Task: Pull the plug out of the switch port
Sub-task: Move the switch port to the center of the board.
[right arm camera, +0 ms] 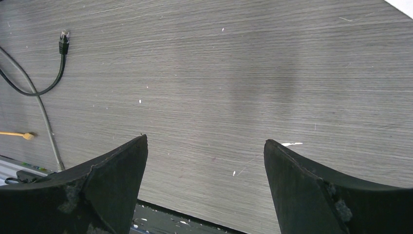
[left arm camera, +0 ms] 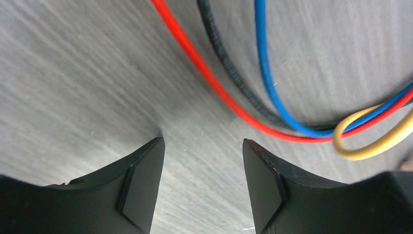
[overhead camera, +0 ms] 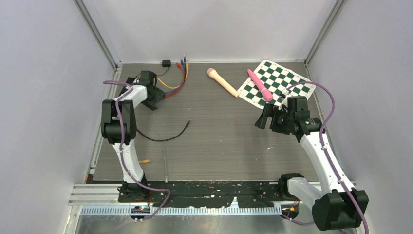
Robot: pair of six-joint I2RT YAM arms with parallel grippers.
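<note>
My left gripper moves outward onto the blue cable's bend next, outward beyond the red cable, since its fingers have only bare table between them.
My left gripper is at the back left of the table, low over the wood. It is open, with only bare table between its fingers. Just ahead of it run a red cable, a black cable, a blue cable and a yellow cable. From above, these coloured cables curve from the back wall to under the left gripper. The switch and the plug in its port are hidden. My right gripper hovers open and empty at mid right.
A small black box lies by the back wall. A loose black cable ends in a plug at table centre, with a yellow plug near the front left. A chequered mat, pink stick and tan stick lie back right.
</note>
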